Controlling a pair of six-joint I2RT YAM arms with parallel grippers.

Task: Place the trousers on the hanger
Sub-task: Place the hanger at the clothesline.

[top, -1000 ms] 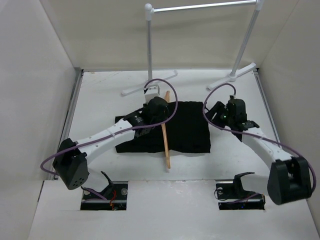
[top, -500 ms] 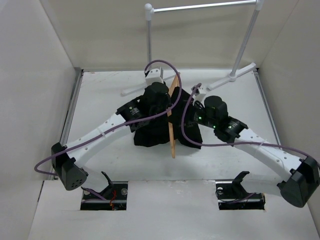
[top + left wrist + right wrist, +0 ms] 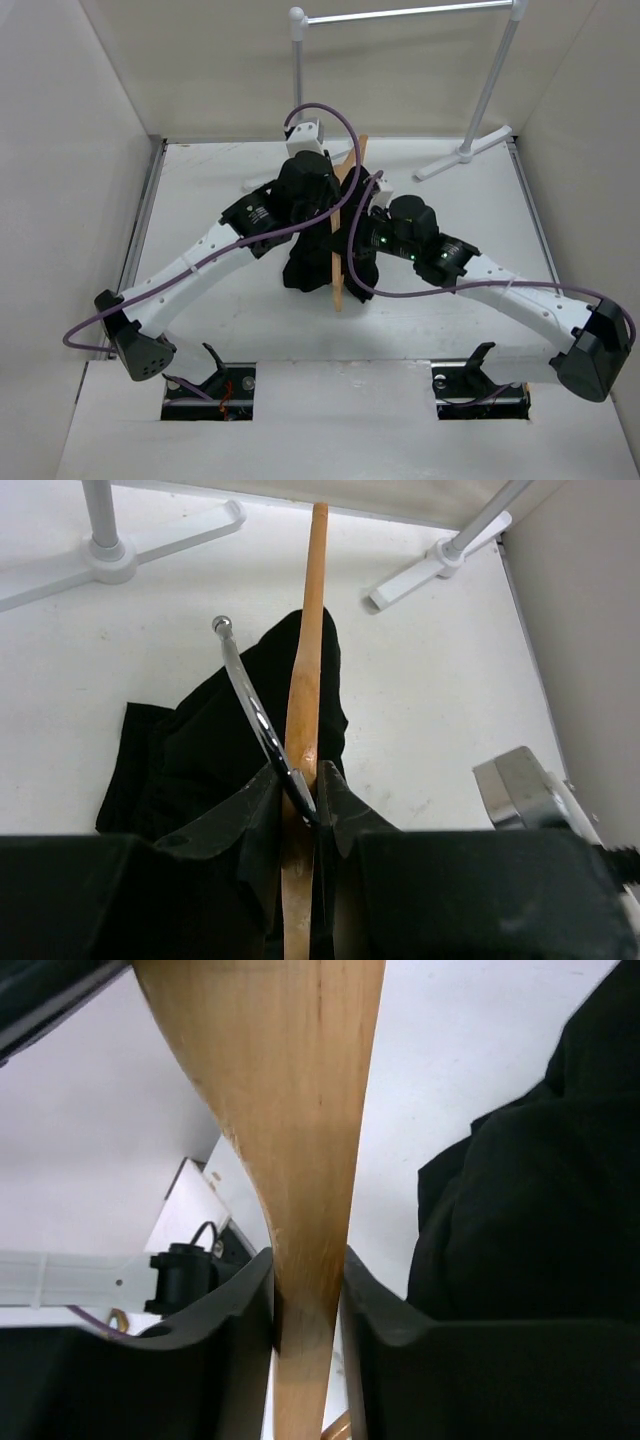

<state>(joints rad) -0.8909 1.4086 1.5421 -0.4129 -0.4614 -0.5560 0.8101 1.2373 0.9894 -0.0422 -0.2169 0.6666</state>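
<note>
Next, my right gripper will carry the hanger (image 3: 340,250) outward and up to the clothes rail's top bar (image 3: 430,10) to release the hanger's wooden arm there, since the hanger's metal hook stands bare.
The wooden hanger (image 3: 340,250) is held edge-on above the table, with the black trousers (image 3: 310,268) draped over it and hanging down. My left gripper (image 3: 322,195) is shut on the hanger (image 3: 303,690) at its top, beside the metal hook (image 3: 250,705); the trousers (image 3: 190,750) hang below it. My right gripper (image 3: 362,235) is shut on the hanger's wooden arm (image 3: 290,1120), with the trousers (image 3: 530,1190) to its right.
The silver clothes rail (image 3: 400,14) stands at the back, its white feet (image 3: 465,153) on the table and also in the left wrist view (image 3: 110,555). White walls close in the left, right and back sides.
The left arm has lifted the hanger off the table, and the flat trousers have bunched up and now hang from it. The right gripper moved in from the right and took hold of the hanger.
</note>
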